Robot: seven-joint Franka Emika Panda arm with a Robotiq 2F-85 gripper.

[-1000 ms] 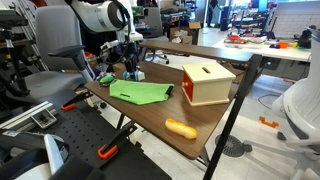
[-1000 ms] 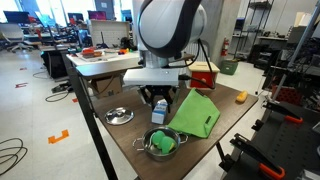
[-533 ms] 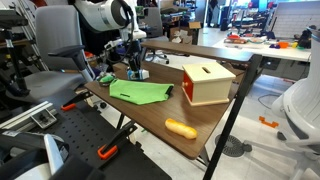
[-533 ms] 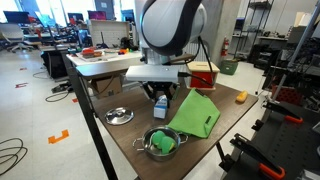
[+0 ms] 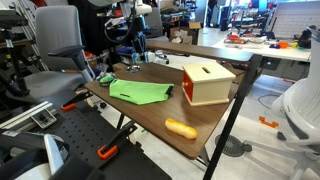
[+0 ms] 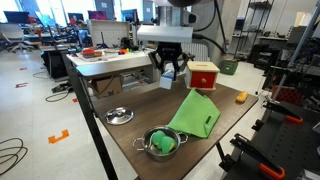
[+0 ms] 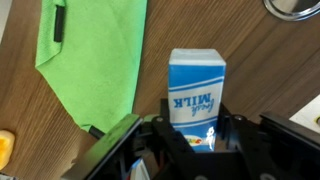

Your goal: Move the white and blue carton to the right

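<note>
I will carry the carton with my gripper past the green cloth [image 5: 140,92], lower it there and let go, because bare wood shows between the cloth and the orange object.
The white and blue milk carton [image 7: 196,92] is clamped between my gripper's [image 7: 195,132] two black fingers, label facing the wrist camera. In both exterior views the gripper [image 6: 170,68] holds the carton [image 6: 166,80] in the air, well above the wooden table [image 6: 225,125], near the table's back edge. In an exterior view the gripper [image 5: 136,48] hangs above the far left part of the table, past the green cloth [image 5: 140,92].
The tan-and-red wooden box [image 5: 207,83] stands mid-table, also in an exterior view [image 6: 203,76]. An orange elongated object [image 5: 181,128] lies near the front edge. A metal pot [image 6: 162,143] and a lid [image 6: 119,116] sit by the cloth [image 6: 195,115].
The gripper has risen from the table surface with the carton shut in it. The carton now hangs clear above the table instead of standing beside the cloth.
</note>
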